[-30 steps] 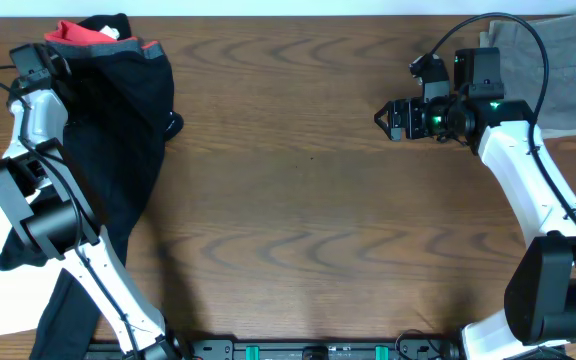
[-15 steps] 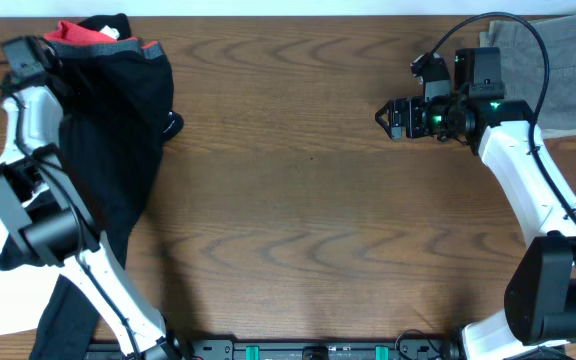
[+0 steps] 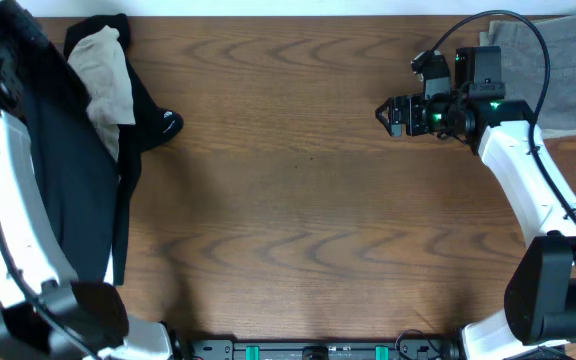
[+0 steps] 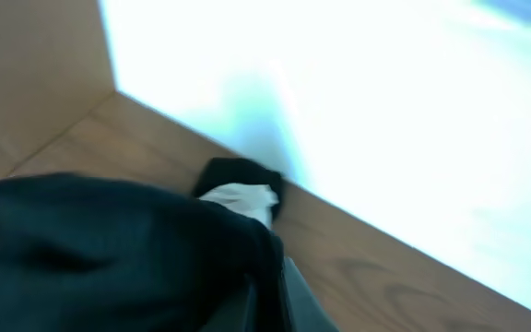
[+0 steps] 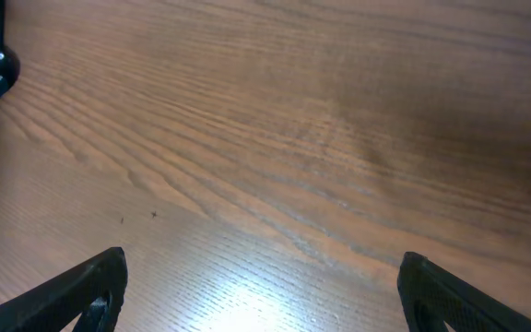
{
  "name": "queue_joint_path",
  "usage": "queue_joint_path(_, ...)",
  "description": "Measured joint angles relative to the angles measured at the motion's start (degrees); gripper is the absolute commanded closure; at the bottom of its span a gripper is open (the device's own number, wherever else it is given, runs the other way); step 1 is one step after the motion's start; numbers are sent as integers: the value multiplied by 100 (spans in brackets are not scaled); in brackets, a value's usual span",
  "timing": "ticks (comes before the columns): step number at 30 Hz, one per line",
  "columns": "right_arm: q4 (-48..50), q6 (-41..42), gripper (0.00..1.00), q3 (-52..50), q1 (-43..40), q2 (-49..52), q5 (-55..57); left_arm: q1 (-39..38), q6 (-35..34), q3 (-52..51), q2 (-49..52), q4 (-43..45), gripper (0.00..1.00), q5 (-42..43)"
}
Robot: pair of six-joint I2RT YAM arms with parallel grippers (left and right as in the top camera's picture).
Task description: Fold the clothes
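Note:
My right gripper's fingers are open over bare wood. My right gripper needs to go left in the overhead view next, toward the black cloth [image 4: 109, 249] that my left gripper holds.
The clothes, soft black trousers [image 3: 78, 170], hang lifted at the left of the table, with a pale cloth lying under them, showing near the top. A black end of them [image 3: 166, 125] rests on the wood. My left gripper [image 3: 8, 30] is raised at the far left corner. In the left wrist view it [image 4: 267, 290] is shut on a fold of the black cloth [image 4: 109, 249], which fills the lower left. My right gripper [image 3: 383, 116] hovers open over bare wood at the right, nothing between its fingers [image 5: 90, 286].
Folded grey-olive trousers [image 3: 558, 65] lie at the far right corner, behind the right arm. The table's far edge [image 3: 298, 14] runs along the top. My left arm [image 3: 28, 230] crosses the left side of the table.
The left gripper shut on the trousers' top and lifted it up and leftward. The cloth now hangs stretched, its red-edged waistband gone from sight and a pale cloth beneath it showing. The right arm stayed still.

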Motion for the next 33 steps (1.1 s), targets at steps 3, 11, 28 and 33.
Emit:
queue_joint_path(3, 37, -2, 9, 0, 0, 0, -4, -302, -2, 0, -190, -83, 94, 168)
queue_joint_path(11, -59, 153, 9, 0, -9, 0, -61, -1593, -4, 0, -232, -313, 94, 398)
queue_joint_path(28, -280, 944, 12, -33, -651, -83, -905, -3786, 11, 0, 280, -199, 94, 525)
queue_joint_path(33, 935, 1204, 12, -468, -503, -98, -1499, -3799, 0, 0, 319, -184, 94, 525)
